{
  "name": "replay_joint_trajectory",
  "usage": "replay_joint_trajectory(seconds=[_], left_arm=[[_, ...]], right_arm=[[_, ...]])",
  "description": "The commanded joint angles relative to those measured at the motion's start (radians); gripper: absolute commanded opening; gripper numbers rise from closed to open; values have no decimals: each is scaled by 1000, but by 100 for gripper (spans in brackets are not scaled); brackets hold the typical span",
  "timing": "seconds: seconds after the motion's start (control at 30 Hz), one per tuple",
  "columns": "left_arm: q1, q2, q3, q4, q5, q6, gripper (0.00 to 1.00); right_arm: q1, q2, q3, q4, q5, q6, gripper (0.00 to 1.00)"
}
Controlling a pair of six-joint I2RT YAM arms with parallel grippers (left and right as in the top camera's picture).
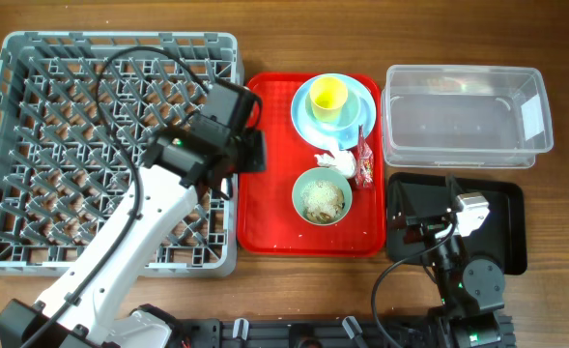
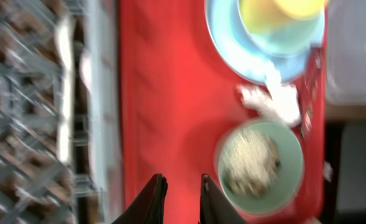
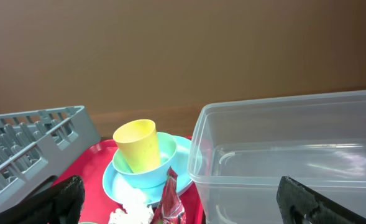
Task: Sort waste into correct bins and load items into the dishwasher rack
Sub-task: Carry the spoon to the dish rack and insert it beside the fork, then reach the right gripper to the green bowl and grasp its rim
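I will raise my right gripper, tilt it downward, swing it over the mint-green bowl and lower it onto the mint-green bowl's rack-side rim (image 1: 296, 199), because bare tray shows beside that rim.
On the red tray (image 1: 270, 208), a yellow cup (image 1: 328, 95) lies in a pale blue bowl (image 1: 350, 118) on a pale blue plate (image 1: 301, 108). Beside them are a white napkin (image 1: 334, 160) and a red-and-white wrapper (image 1: 364, 162). A mint-green bowl (image 1: 322, 196) holds rice crumbs (image 1: 323, 199). My left gripper (image 1: 255, 150) hovers over the tray's left part, slightly open and empty (image 2: 181, 190), left of the green bowl (image 2: 260, 165). My right gripper (image 3: 179, 202) is wide open and empty above the black tray (image 1: 497, 227), facing the wrapper (image 3: 170, 199), the cup (image 3: 137, 146) and the clear tub (image 1: 466, 118). A white spoon shows in the grey rack's right side.
The grey rack (image 1: 4, 145) fills the left side, with my left arm lying across its right half. The clear tub (image 3: 294, 155) stands right of the red tray, with the black tray in front of it. The left wrist view is blurred.
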State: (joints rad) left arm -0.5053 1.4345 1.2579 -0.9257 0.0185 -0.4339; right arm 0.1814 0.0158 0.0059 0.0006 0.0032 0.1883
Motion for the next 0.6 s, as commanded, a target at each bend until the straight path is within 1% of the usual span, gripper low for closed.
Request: replay_joint_trajectory(seconds=[0.0, 0.07, 0.1, 0.13, 0.23, 0.27, 0.33, 0.47, 0.53, 0.57], left_arm=[[26, -14, 6, -42, 51, -56, 22], [62, -36, 6, -50, 51, -73, 27], [93, -53, 6, -48, 52, -77, 32], [121, -67, 6, -48, 52, -83, 43], [194, -97, 6, -48, 52, -103, 95], [212, -101, 6, -48, 52, -103, 100], [239, -104, 6, -49, 52, -102, 100], [270, -103, 6, -48, 52, -102, 100], [270, -103, 6, -48, 52, -102, 100], [270, -103, 6, -48, 52, -102, 100]], right_arm=[[-5, 0, -1, 6, -8, -2, 100], [-5, 0, -1, 6, -8, -2, 100], [-5, 0, -1, 6, -8, -2, 100], [-5, 0, -1, 6, -8, -2, 100], [-5, 0, -1, 6, -8, -2, 100], [-5, 0, -1, 6, -8, -2, 100], [-5, 0, -1, 7, -11, 3, 100], [-5, 0, -1, 21, -6, 76, 100], [-5, 0, 0, 37, -64, 100, 100], [-5, 0, 12, 38, -145, 53, 100]])
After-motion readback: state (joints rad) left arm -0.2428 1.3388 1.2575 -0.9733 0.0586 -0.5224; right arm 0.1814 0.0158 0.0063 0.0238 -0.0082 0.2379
